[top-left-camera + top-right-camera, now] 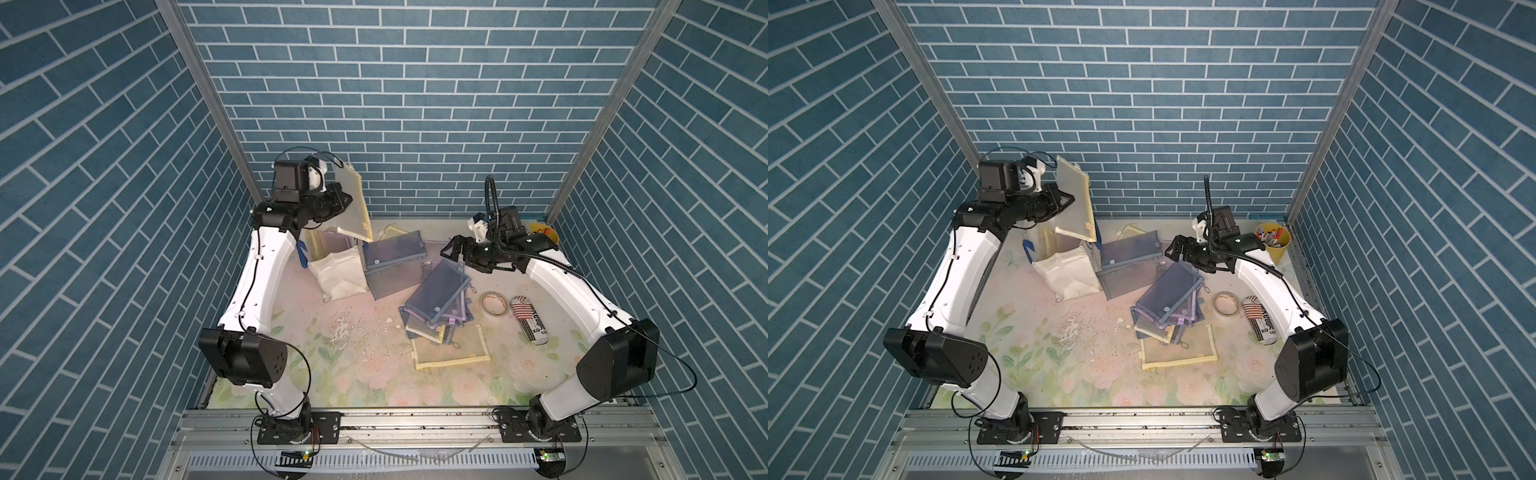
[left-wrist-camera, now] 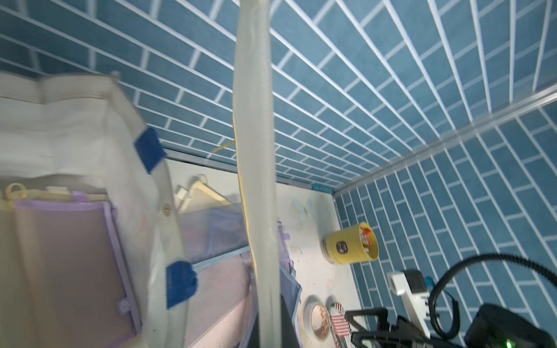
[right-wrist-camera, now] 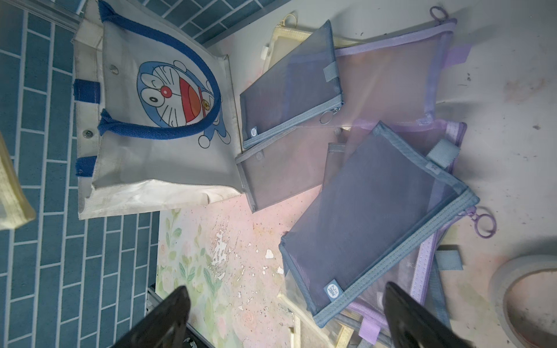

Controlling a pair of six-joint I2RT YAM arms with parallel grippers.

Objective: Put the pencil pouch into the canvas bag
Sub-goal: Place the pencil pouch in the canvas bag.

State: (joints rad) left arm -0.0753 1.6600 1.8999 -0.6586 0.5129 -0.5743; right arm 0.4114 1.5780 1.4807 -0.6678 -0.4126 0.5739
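I should bring the yellow-trimmed pouch down with my left gripper into the canvas bag's opening (image 1: 327, 242) (image 2: 69, 232) and let go of it inside, since that opening is wide open just below the pouch.
My left gripper (image 1: 340, 203) is shut on a yellow-trimmed mesh pencil pouch (image 1: 353, 208) and holds it raised, tilted, above the back left of the table. In the left wrist view the pouch (image 2: 256, 150) shows edge-on. Just below it stands the off-white canvas bag (image 1: 338, 276) with blue strap handles and an open mouth. A purple-trimmed pouch (image 2: 75, 241) lies inside the bag (image 2: 75, 120). My right gripper (image 1: 451, 251) hovers open and empty over the pile of pouches (image 3: 376, 217), to the right of the bag (image 3: 150, 120).
Blue mesh pouches (image 1: 392, 253) lean against the bag's right side. A stack of blue, purple and yellow pouches (image 1: 436, 303) lies mid-table, with a yellow one (image 1: 451, 353) in front. A tape roll (image 1: 493, 304), a striped can (image 1: 530, 320) and a yellow pen bucket (image 1: 1273, 243) stand at the right.
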